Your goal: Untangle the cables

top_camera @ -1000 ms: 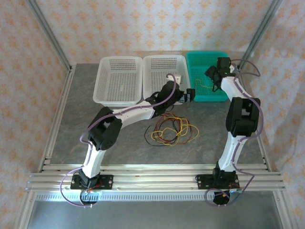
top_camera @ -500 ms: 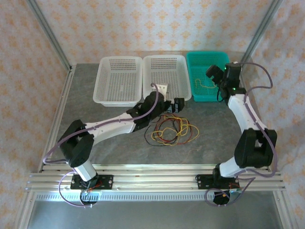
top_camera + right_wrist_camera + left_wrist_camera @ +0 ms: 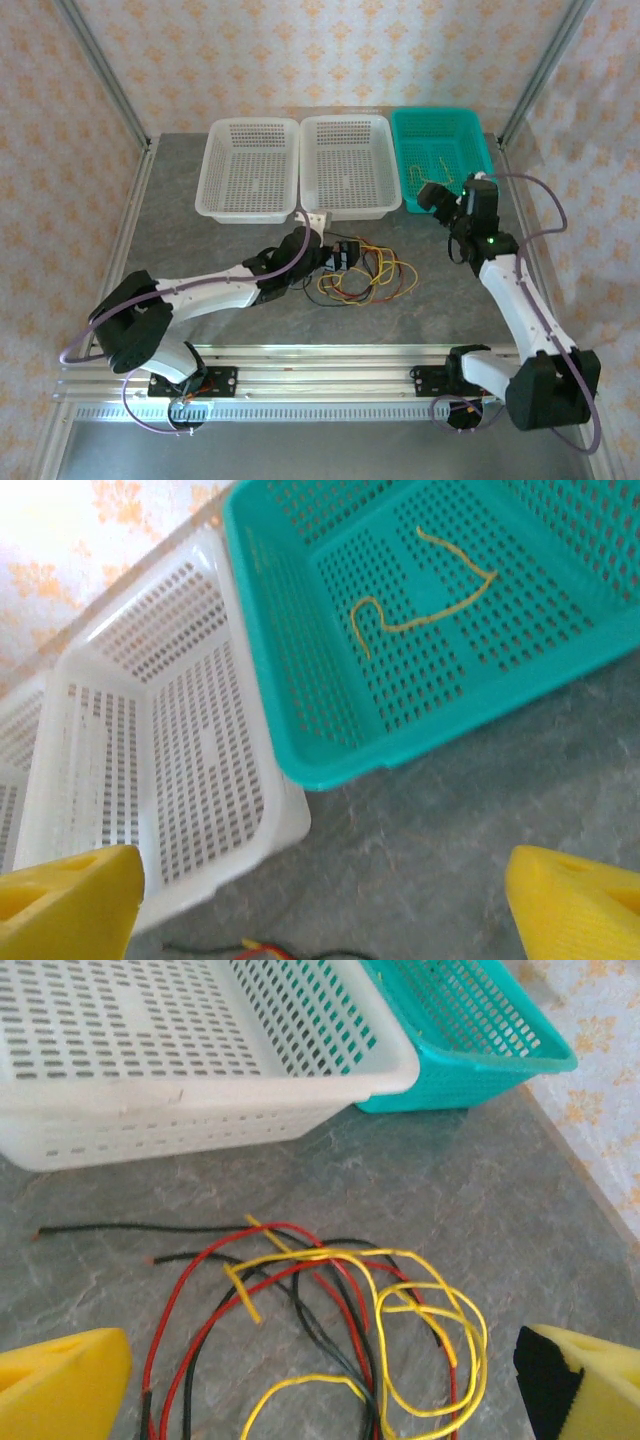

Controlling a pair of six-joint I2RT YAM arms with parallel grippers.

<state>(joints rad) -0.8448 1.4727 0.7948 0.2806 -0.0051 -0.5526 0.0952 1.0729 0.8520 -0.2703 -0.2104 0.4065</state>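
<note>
My right gripper draws back and down onto the yellow cable's loop (image 3: 417, 275) at the tangle's edge next, since that loop lies below it and back toward my base.
The cables (image 3: 365, 275) lie as one tangle of red, black and yellow wires on the grey table, in front of the middle basket. My left gripper (image 3: 343, 255) hovers at the tangle's left edge. In the left wrist view the cables (image 3: 330, 1310) spread between and ahead of its open gripper (image 3: 320, 1390), and nothing is held between its yellow pads (image 3: 60, 1385). One yellow cable (image 3: 430, 172) lies apart in the teal basket (image 3: 440, 112). My right gripper (image 3: 432, 196) is open at that basket's near edge, and the right wrist view shows the yellow cable (image 3: 420, 615) inside.
Two white baskets (image 3: 255, 125) (image 3: 345, 120) stand side by side at the back, left of the teal one. The right wrist view shows the teal basket's rim (image 3: 330, 770), the middle white basket (image 3: 170, 770) and cable ends (image 3: 255, 947) at its lower edge.
My left gripper has come down from the middle white basket's front to the tangle. The right gripper has drawn back from over the teal basket to its near edge.
</note>
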